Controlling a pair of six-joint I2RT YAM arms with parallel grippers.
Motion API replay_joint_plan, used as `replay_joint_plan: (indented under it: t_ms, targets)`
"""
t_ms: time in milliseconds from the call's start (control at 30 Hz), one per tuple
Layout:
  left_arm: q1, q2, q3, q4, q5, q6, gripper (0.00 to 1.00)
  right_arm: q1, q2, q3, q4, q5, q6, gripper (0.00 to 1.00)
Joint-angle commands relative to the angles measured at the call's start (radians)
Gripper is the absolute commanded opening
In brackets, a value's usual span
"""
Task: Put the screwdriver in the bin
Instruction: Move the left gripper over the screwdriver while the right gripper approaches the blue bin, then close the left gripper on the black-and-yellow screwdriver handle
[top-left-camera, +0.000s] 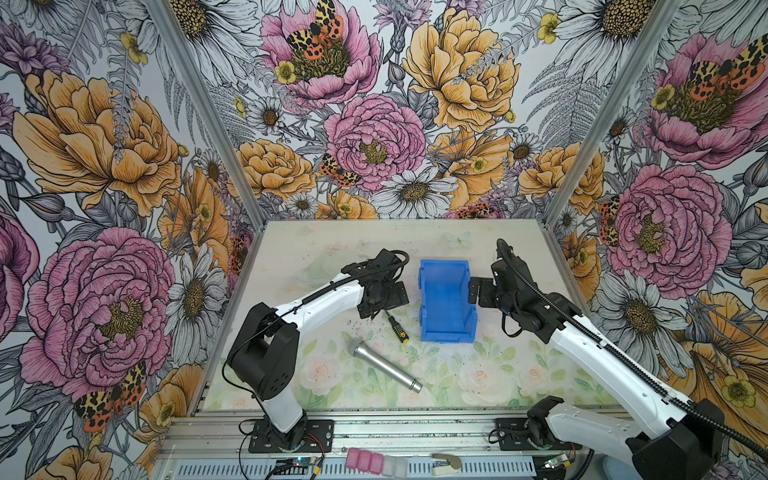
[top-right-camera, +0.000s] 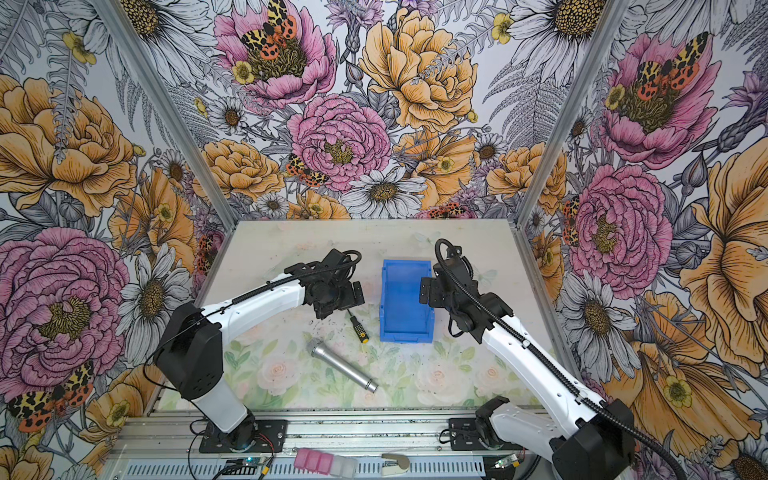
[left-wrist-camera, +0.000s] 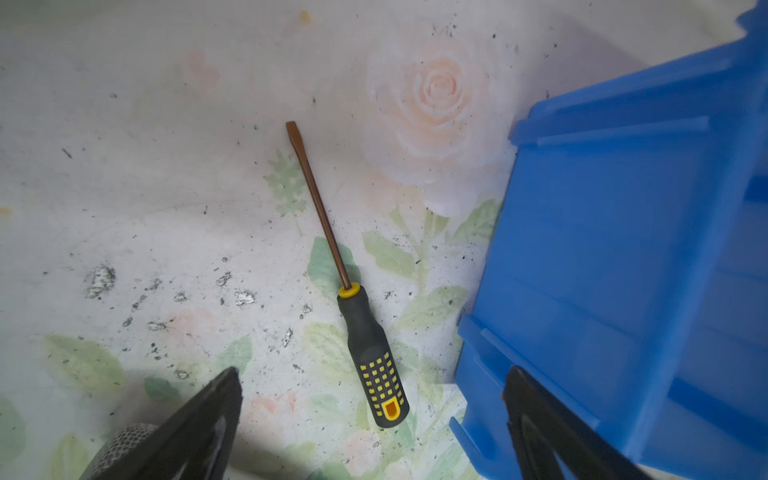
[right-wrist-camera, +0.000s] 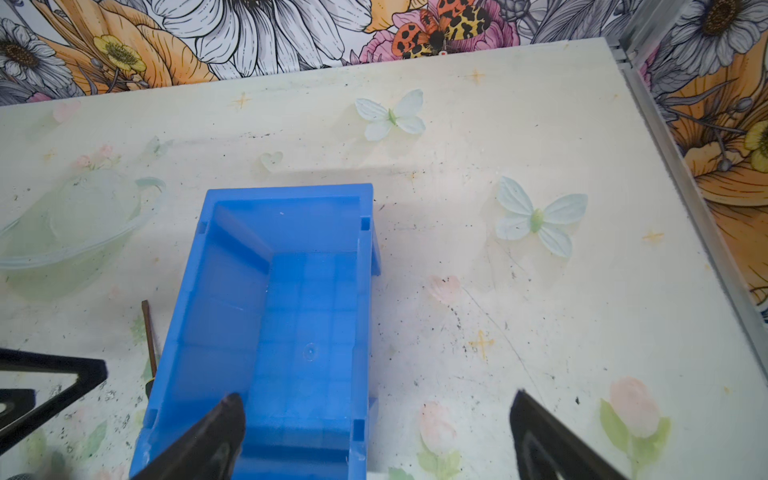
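My left gripper is open with the screwdriver's black handle lying flat on the table below its fingers, so it will go down and move back onto the handle's middle (top-left-camera: 397, 326) (left-wrist-camera: 369, 347) to close.
The screwdriver (top-left-camera: 397, 328) (top-right-camera: 360, 330) lies flat on the table just left of the bin (top-left-camera: 446, 299) (top-right-camera: 405, 303), its black, yellow-dotted handle toward the front. The blue bin stands empty. In the left wrist view my left gripper (left-wrist-camera: 372, 372) is open above the screwdriver (left-wrist-camera: 365, 332), one finger on each side of the handle without touching it, and the bin (left-wrist-camera: 623, 249) is close beside. In both top views the left gripper (top-left-camera: 380, 305) covers part of the shaft. My right gripper (right-wrist-camera: 377, 397) (top-left-camera: 478, 291) is open, its fingers to either side of the right wall of the bin (right-wrist-camera: 299, 311).
A silver microphone (top-left-camera: 386, 370) (top-right-camera: 343, 365) lies diagonally in front of the screwdriver; its mesh head (left-wrist-camera: 124, 444) sits by one left finger. Flowered walls enclose the table on three sides. Pink and white blocks (top-left-camera: 365, 459) rest on the front rail.
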Motion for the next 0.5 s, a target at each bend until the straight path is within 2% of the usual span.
replay_joint_plan:
  t_ms: [0,100,467]
  targets:
    - [-0.028,0.041,0.039,-0.009,0.025,-0.033,0.98,0.023,0.009,0.018,-0.006,0.009,0.018,0.99]
    - [-0.052,0.079,0.047,-0.008,0.024,-0.050,0.96,0.028,0.011,0.003,0.000,0.017,0.030,1.00]
    - [-0.068,0.179,0.013,0.030,0.038,-0.080,0.75,0.023,-0.034,-0.039,0.027,0.009,-0.005,0.99]
